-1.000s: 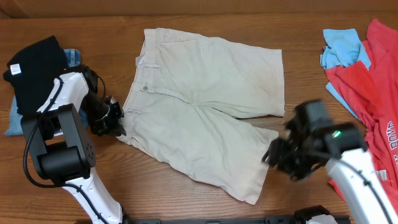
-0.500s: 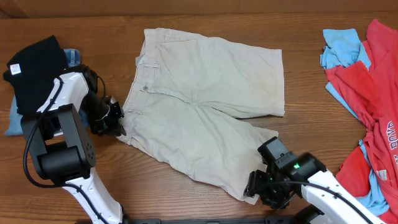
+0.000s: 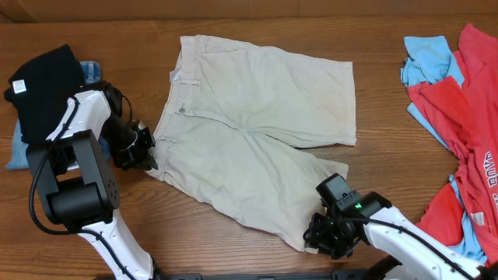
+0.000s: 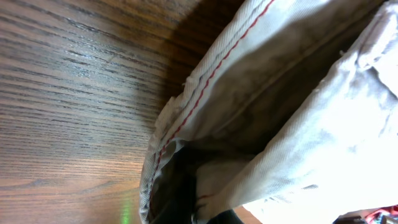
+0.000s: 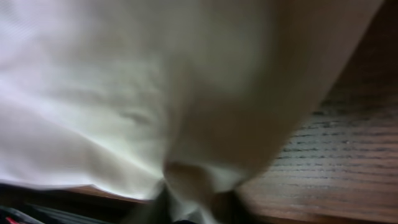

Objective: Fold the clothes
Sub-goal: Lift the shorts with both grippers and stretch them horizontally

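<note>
My left gripper is to carry the near waistband corner outward over the clothes (image 3: 249,132) to the far waistband corner (image 3: 187,42) and release it, as both legs still lie apart.
The clothes (image 3: 249,132), pale beige and short-legged, lie spread flat on the wooden table with the waistband to the left. My left gripper (image 3: 149,152) is shut on the near-left waistband corner. In the left wrist view the red-stitched hem (image 4: 205,81) runs into the dark jaws at the bottom edge. My right gripper (image 3: 315,237) sits at the hem corner of the near leg. In the blurred right wrist view, beige cloth (image 5: 124,81) bunches into a pinch between its jaws (image 5: 193,199), shut on it.
A black garment (image 3: 43,78) lies on a blue cloth (image 3: 15,148) at the far left, behind the left arm. Red shirts (image 3: 467,85) and a light blue cloth (image 3: 428,62) are piled at the right. The table's front edge is just below the right gripper.
The right arm swung down and left from beside the near leg to its hem corner, and its jaws closed on the cloth. The left arm and the clothes stayed put.
</note>
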You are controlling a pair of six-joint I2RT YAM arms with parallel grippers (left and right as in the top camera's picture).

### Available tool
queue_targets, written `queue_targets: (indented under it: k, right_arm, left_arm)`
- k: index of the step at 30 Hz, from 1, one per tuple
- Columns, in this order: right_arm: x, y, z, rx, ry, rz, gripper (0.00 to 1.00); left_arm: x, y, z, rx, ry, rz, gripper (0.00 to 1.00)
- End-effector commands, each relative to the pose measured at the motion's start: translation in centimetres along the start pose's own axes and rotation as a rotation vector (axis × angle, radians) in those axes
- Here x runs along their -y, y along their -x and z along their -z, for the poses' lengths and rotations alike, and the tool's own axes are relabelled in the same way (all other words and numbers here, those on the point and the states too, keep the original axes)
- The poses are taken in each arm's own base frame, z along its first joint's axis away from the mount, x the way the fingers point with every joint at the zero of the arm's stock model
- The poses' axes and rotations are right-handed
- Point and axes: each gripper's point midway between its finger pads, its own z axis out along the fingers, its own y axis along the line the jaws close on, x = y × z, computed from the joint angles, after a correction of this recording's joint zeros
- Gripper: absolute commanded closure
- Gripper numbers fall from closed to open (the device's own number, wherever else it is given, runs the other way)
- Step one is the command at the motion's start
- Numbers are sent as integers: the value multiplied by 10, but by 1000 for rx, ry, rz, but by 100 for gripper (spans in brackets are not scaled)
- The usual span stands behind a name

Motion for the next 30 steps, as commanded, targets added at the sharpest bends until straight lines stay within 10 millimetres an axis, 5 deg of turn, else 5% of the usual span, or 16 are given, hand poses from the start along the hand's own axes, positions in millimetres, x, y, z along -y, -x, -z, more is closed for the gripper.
queue_targets:
  k: [1, 5, 8, 10, 12, 19, 24, 30]
  right_arm:
    - [-1, -6, -4, -42, 3, 4, 96]
    - [-4, 1, 6, -2, -8, 4, 96]
    - [-15, 18, 35, 106, -20, 6, 96]
    - [-24, 36, 65, 219, -26, 6, 96]
    - [-31, 60, 117, 396, -45, -14, 96]
    - [-43, 93, 211, 653, -29, 2, 96]
    - [-35, 112, 256, 777, -28, -7, 96]
    - [-30, 127, 285, 865, -59, 95, 96]
  left_arm:
    - [6, 0, 10, 32, -5, -36, 95]
    - [5, -5, 12, 23, -3, -38, 96]
    - [7, -9, 24, 55, -6, -46, 96]
    - [10, -12, 39, 107, -10, -59, 96]
    - [16, -18, 66, 209, -27, -87, 96]
    - [27, -43, 124, 432, -60, -145, 96]
    - [27, -55, 155, 574, -52, -159, 96]
    - [31, -52, 170, 658, -66, -166, 96]
